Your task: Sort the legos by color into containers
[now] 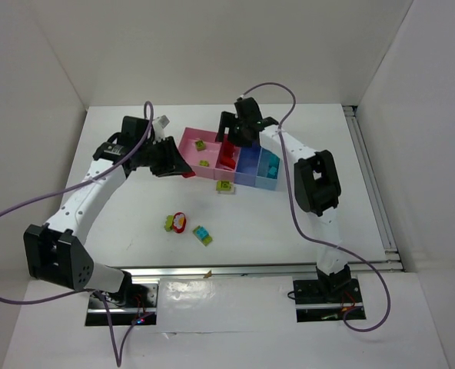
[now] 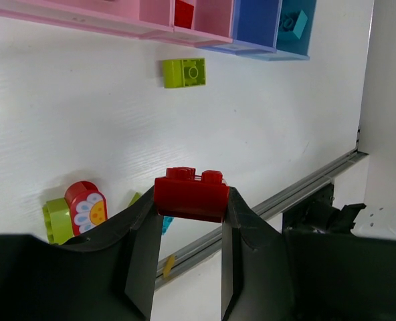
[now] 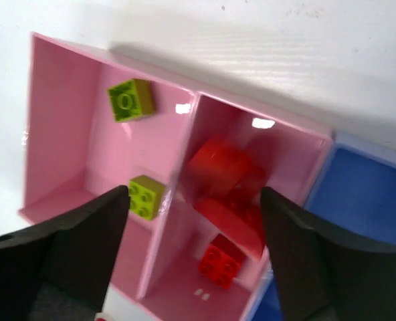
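Note:
I will move my left gripper outward and to the right in the top view to release its brick over the second pink bin, because red legos are in there.
The containers [image 1: 189,140] form a row of two pink, one blue and one light blue bin. My right gripper [image 3: 194,195] hangs open over the second pink bin [image 3: 288,157]. Blurred red legos [image 3: 228,177] show below it, and another red brick [image 3: 219,261] lies on the bin floor. Two lime legos [image 3: 131,99] lie in the first pink bin [image 3: 57,120]. My left gripper [image 2: 190,200] is shut on a red brick [image 2: 190,195], held above the table left of the bins. A teal brick [image 2: 294,23] sits in the light blue bin.
A lime brick [image 1: 225,185] lies on the table just in front of the bins. Nearer the arms lie a red flower-printed piece with a lime brick [image 1: 176,222] and a teal and lime pair [image 1: 202,234]. A metal rail [image 1: 273,267] runs along the near edge.

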Tool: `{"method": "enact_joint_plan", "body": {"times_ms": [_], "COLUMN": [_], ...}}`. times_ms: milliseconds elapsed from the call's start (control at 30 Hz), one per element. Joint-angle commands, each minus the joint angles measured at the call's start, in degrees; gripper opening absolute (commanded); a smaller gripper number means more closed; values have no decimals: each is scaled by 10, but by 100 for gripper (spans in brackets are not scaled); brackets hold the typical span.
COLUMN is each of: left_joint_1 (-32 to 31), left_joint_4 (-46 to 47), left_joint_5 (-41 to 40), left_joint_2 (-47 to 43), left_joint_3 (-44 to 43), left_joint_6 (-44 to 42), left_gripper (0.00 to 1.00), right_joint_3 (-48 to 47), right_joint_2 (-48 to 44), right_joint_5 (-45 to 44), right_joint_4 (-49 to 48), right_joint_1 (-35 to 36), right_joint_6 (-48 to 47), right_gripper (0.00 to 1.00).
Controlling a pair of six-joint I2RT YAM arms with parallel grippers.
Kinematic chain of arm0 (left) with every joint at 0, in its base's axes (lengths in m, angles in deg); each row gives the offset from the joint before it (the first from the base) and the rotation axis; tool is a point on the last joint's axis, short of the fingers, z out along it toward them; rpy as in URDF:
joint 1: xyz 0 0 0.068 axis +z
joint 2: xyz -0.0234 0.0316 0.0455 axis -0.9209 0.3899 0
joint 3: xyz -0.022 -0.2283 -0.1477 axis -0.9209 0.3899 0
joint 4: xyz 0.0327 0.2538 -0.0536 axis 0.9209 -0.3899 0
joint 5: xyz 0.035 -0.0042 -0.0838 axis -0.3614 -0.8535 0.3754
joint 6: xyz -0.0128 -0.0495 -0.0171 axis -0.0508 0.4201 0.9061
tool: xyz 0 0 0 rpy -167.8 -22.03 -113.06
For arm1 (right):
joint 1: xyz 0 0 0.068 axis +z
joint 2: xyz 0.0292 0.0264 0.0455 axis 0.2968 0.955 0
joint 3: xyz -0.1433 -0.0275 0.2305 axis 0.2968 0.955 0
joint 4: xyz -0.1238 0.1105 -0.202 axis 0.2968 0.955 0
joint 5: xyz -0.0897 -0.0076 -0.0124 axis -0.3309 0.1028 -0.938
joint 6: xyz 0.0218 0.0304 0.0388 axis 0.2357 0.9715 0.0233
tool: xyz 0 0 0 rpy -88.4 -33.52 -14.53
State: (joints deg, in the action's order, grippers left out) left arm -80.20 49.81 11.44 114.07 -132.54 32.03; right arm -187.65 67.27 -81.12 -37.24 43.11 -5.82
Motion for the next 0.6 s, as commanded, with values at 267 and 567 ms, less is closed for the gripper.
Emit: {"method": "enact_joint_plan", "body": {"times_ms": [267,567], "left_joint_1": [-39,-115], "left_joint_4": [-4,7], "left_joint_5": [-44,-117], "left_joint_2": [125,323], "left_joint_3": [-136,-316], "left_joint_6": [2,14], "left_gripper": [0,0], "right_joint_3": [24,240], "right_joint_2": [-162,-391], "right_joint_5": [-55,-187], "right_joint_4": [-5,41], "right_joint_1": [3,-49], "right_joint_6": [-18,-12], "right_gripper": [67,61]}}
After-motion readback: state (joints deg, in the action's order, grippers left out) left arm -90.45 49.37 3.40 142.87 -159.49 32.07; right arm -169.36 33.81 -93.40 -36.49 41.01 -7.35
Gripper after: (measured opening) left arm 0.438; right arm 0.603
